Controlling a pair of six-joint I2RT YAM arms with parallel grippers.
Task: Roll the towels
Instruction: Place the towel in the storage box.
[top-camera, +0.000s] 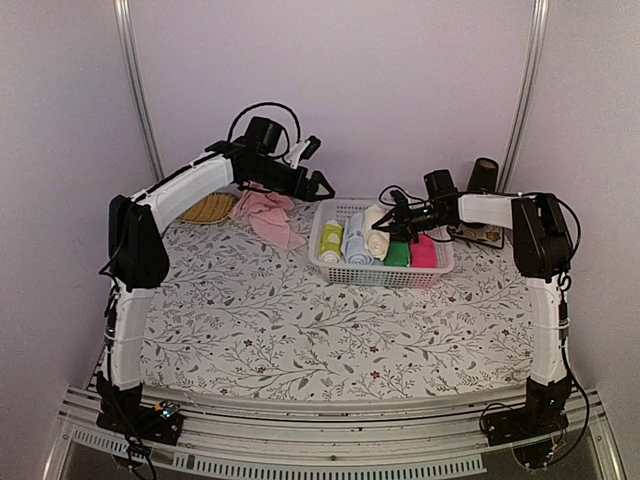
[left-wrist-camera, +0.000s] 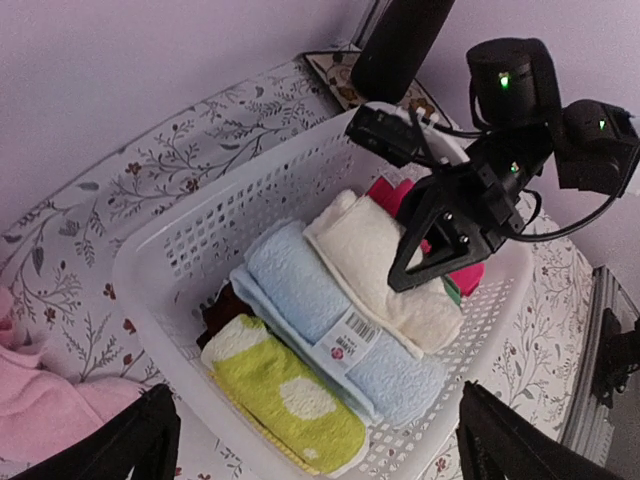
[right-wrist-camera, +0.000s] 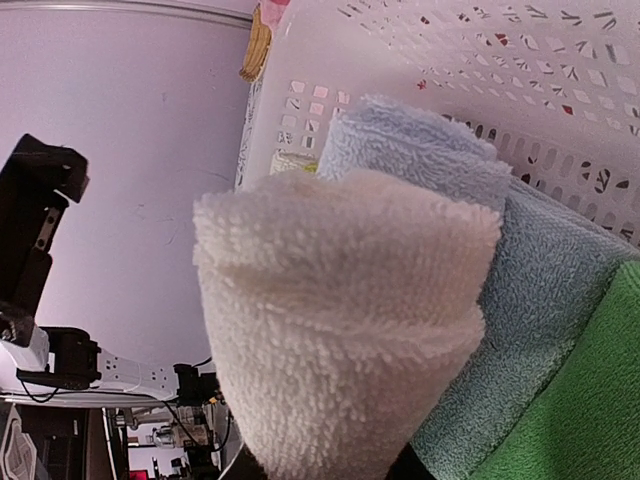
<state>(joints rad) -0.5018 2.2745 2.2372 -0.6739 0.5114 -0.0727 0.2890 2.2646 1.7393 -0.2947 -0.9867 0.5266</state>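
I will next move my right gripper a little toward the green roll (top-camera: 397, 255) (right-wrist-camera: 575, 390) and let go of the cream towel there, since the cream towel is already in the basket next to the light blue roll.
The cream towel (top-camera: 377, 230), rolled up, lies in the white basket (top-camera: 380, 272) between the light blue roll and the green roll. My right gripper (top-camera: 402, 222) is shut on it; in the left wrist view its fingers (left-wrist-camera: 440, 250) press on the cream roll (left-wrist-camera: 375, 255). In the right wrist view the cream roll (right-wrist-camera: 340, 320) fills the space between the jaws. The pale pink towel (top-camera: 268, 215) lies crumpled on the table left of the basket and shows in the left wrist view (left-wrist-camera: 40, 410). My left gripper (top-camera: 318, 185) is open and empty, hovering above the basket's left end.
The basket also holds a yellow-green roll (left-wrist-camera: 290, 395), a light blue roll (left-wrist-camera: 330, 320), a green roll (top-camera: 397, 254) and a magenta roll (top-camera: 424, 251). A woven yellow mat (top-camera: 208, 208) lies back left. A dark cylinder (top-camera: 486, 175) stands back right.
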